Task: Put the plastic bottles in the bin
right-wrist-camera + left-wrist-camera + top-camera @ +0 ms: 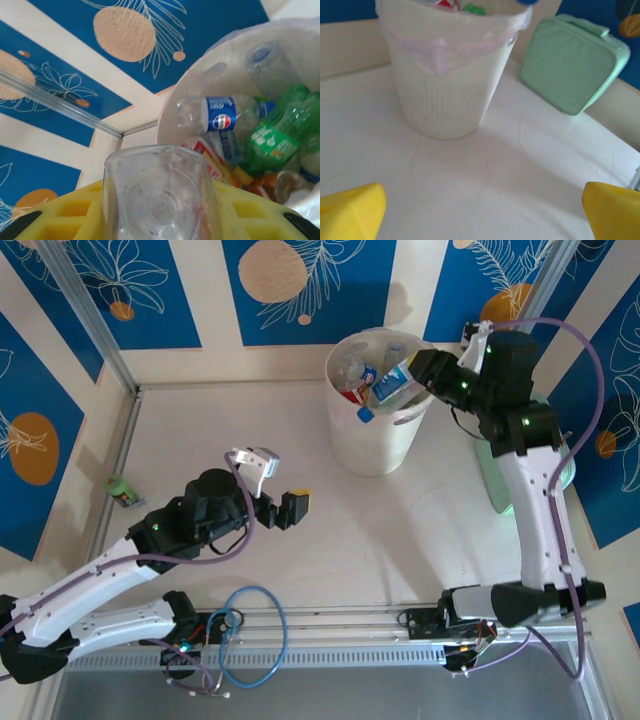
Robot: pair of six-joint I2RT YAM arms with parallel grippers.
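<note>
My right gripper eases slightly outward and releases the clear bottle next. The bottle hangs cap-down above the bin's opening [374, 364] [250, 120], which lies below the gripper.
The bin [375, 430] stands at the back right, holding several plastic bottles. My right gripper [425, 375] hangs over its rim, shut on a clear bottle with a blue label [392, 388] that tilts cap-down into the bin. In the right wrist view this bottle's base [160, 195] sits between the yellow pads [75, 215], above a blue-labelled bottle [220, 112] and a green bottle [272, 135] inside the bin [185, 95]. One green bottle [125, 490] lies on the table at the far left. My left gripper [280, 485] is open and empty mid-table, facing the bin [445, 85].
A mint-green boxy case [570, 62] leans against the wall right of the bin, seen behind my right arm as the case [497, 480]. A metal frame rail [120, 440] edges the table on the left. Cables lie by the arm bases.
</note>
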